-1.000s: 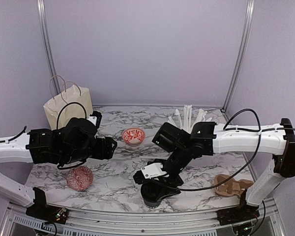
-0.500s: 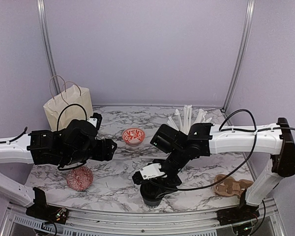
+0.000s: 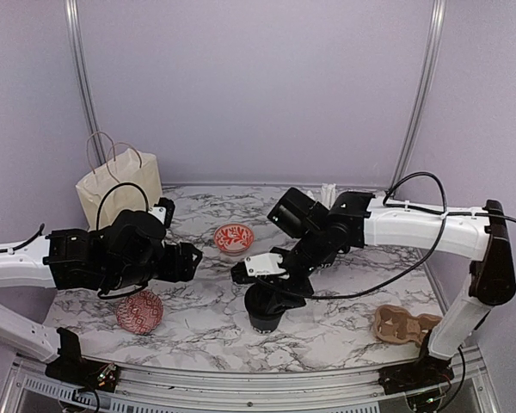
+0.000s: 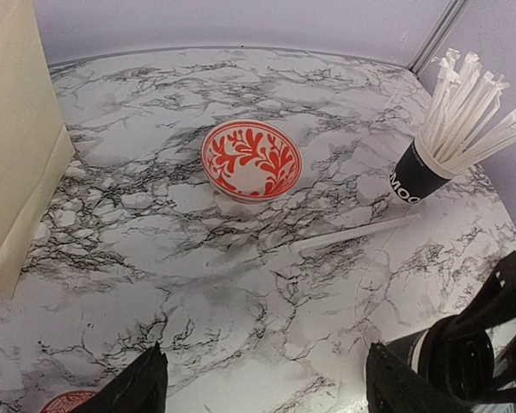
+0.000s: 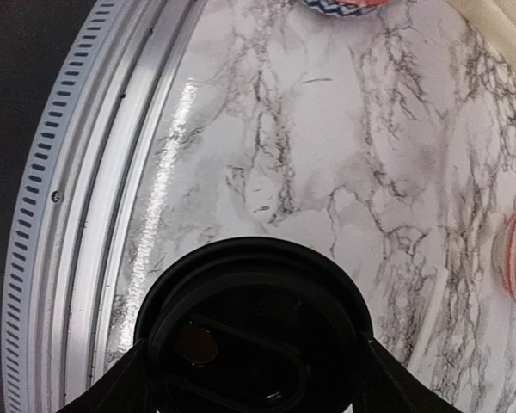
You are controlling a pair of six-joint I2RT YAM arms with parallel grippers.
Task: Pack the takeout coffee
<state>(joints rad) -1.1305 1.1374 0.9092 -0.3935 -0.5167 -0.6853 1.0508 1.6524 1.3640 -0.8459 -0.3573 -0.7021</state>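
The robot will next carry the cup in its right gripper outward from the table's front edge to the open marble [image 3: 268, 244] [image 5: 487, 359] beside the mid-table bowl, then open that gripper.
The takeout coffee [image 3: 265, 311] is a small black cup with its black lid [image 5: 254, 327] on. It stands upright, just in from the table's front edge. My right gripper [image 3: 271, 288] comes down over it, and its two fingers press the lid's opposite sides in the right wrist view, shut on the cup [image 5: 258, 370]. Whether the cup's base touches the table I cannot tell. My left gripper [image 3: 189, 258] hovers to the cup's left, open and empty [image 4: 271, 387]. The same cup and the right fingers show at the left wrist view's lower right [image 4: 464, 361].
A paper bag [image 3: 119, 185] stands at the back left. A red-and-white bowl [image 3: 233, 237] sits mid-table and another [image 3: 139, 311] lies near the front left. A black cup of wrapped straws [image 4: 421, 176] stands at the back right, a loose straw [image 4: 357, 232] beside it. A cardboard carrier [image 3: 406, 325] lies front right.
My right gripper has closed in on the lidded cup and moved it away from the front edge toward the table's middle. The left arm has stayed still.
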